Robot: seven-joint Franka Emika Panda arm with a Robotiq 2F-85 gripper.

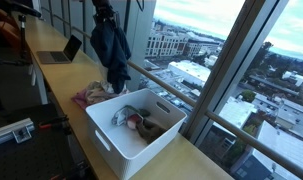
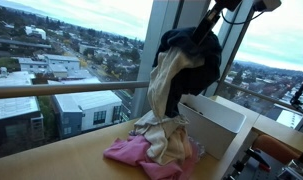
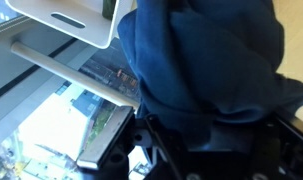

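My gripper moves down with the dark blue garment (image 2: 196,62) next and releases it onto the pile of pink and beige clothes (image 2: 163,143), which lies below my gripper.
My gripper (image 1: 106,14) hangs above the wooden counter and is shut on a dark blue garment (image 1: 113,48) that dangles from it. In an exterior view the garment (image 2: 196,62) shows a cream lining (image 2: 167,80) and hangs over a pile of pink and beige clothes (image 2: 153,148). In the wrist view the blue garment (image 3: 206,60) fills most of the picture and hides the fingertips (image 3: 196,140). A white bin (image 1: 136,125) with clothes in it stands next to the pile (image 1: 94,96); it also shows in the wrist view (image 3: 66,22).
A long wooden counter (image 1: 61,80) runs along a tall window with a metal rail (image 2: 61,89). An open laptop (image 1: 63,50) sits farther down the counter. The white bin (image 2: 213,122) is partway along the counter. A city lies outside far below.
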